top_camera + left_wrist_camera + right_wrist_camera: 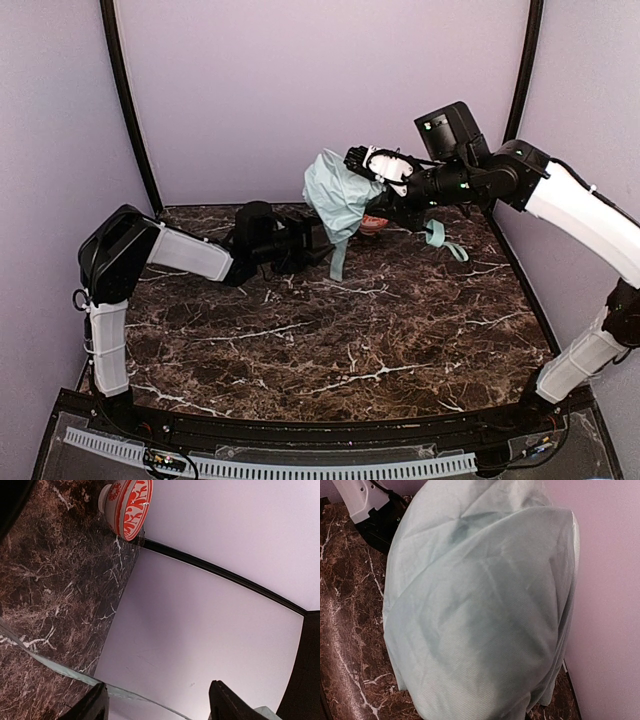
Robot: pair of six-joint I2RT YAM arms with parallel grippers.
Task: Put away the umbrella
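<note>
The umbrella's thin mint strap (338, 258) (145, 698) is already between my left gripper's open fingers, so I should move that gripper gently a little farther onto the hanging strap and close it.
The umbrella (340, 193) is a crumpled bundle of pale mint fabric held up in the air near the back wall. My right gripper (366, 162) is shut on it from the right. Its mint strap (438, 237) dangles below the right arm. In the right wrist view the umbrella fabric (480, 610) fills the frame and hides the fingers. My left gripper (322, 240) sits low, just under the hanging fabric, and is open. In the left wrist view its dark fingertips (97, 704) stand wide apart with only a thin mint fabric edge (60, 669) crossing near them.
A red-and-white patterned bowl (127, 505) stands on the marble table (330, 340) near the back wall, partly hidden behind the umbrella in the top view (376, 225). Lilac walls (320, 90) close in the back and both sides.
</note>
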